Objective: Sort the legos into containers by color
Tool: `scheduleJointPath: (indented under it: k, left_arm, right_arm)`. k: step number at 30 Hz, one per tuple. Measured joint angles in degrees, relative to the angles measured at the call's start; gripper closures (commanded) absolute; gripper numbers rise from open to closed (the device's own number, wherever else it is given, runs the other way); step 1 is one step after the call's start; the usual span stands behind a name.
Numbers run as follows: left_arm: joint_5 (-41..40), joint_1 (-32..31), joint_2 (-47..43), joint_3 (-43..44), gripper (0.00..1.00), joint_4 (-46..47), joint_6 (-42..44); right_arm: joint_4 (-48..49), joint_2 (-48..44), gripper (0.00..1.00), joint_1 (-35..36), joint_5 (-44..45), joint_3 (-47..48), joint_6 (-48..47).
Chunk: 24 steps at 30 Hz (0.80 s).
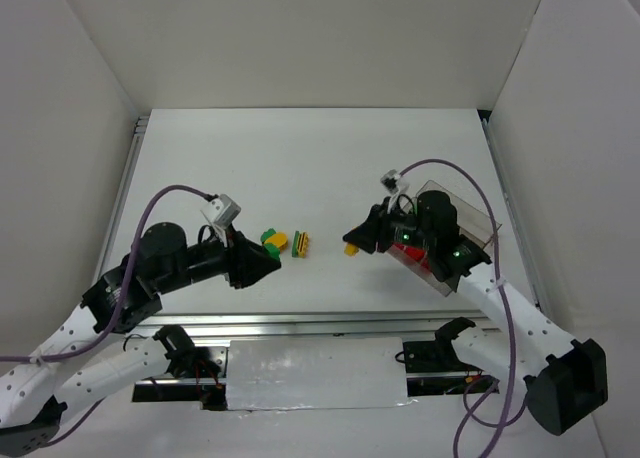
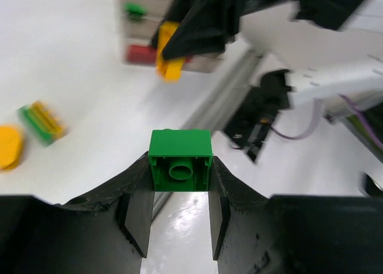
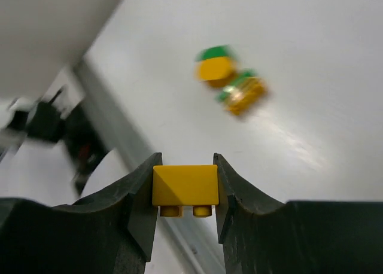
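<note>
The right gripper swings over the farthest clear container (image 1: 465,211) next and releases the yellow lego, since that container lies outward and to the right in the top view.
My left gripper (image 2: 180,167) is shut on a green lego (image 2: 180,147), held off the table; from above that brick shows at the gripper's tip. The right gripper (image 3: 184,166) is shut on a yellow lego (image 3: 184,184), which shows at its tip from above (image 1: 351,248). Between the two grippers lie a round yellow-and-green lego (image 1: 274,240) and a flat green-and-yellow one (image 1: 301,244). The clear containers (image 1: 470,216) sit behind the right arm, partly hidden. A red lego (image 2: 139,52) and a green one (image 2: 134,9) lie inside.
A metal rail (image 1: 320,323) runs along the table's near edge, with a silver plate (image 1: 315,373) below it. White walls close off the left, back and right. A purple cable (image 1: 440,168) loops above the right arm.
</note>
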Motion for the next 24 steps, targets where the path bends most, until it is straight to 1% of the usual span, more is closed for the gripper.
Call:
scheduleJointPath:
  k: [3,5,8,12,16,21,22,24]
  left_arm:
    - [-9.66,0.04,3.69,3.69,1.00,-7.32,0.15]
    - [-14.78,0.09,4.92,4.24,1.00,-10.58,0.28]
    - [-18.25,0.11,4.42,2.56,1.00,-13.64,0.35]
    - [-19.52,0.11,1.57,1.64,1.00,-15.43,0.52]
    - [-19.52,0.11,0.57,1.64,1.00,-15.17,1.53]
    - [-17.51,0.11,3.41,1.64,1.00,-15.15,2.14]
    - [-17.11,0.11,3.85,1.64,1.00,-15.13,2.56]
    - [-16.28,0.09,4.81,1.57,1.00,-15.15,3.04]
  right_arm:
    - [-5.09,2.86,1.00,-7.21,15.10,1.14,6.01]
    - [-8.46,5.62,1.00,-12.13,23.12,2.32,10.05]
    - [-11.91,8.44,1.00,-17.25,33.90,3.82,14.67]
    - [-15.19,11.13,1.00,-21.18,46.99,7.67,19.71]
    - [-15.93,15.74,1.00,-23.87,56.92,13.42,22.12]
    - [-15.45,23.67,1.00,-27.45,62.53,18.23,22.58]
    - [-15.56,25.38,0.99,-28.20,63.14,18.93,22.53]
    - [-15.43,28.46,0.90,-29.31,63.87,19.78,22.43]
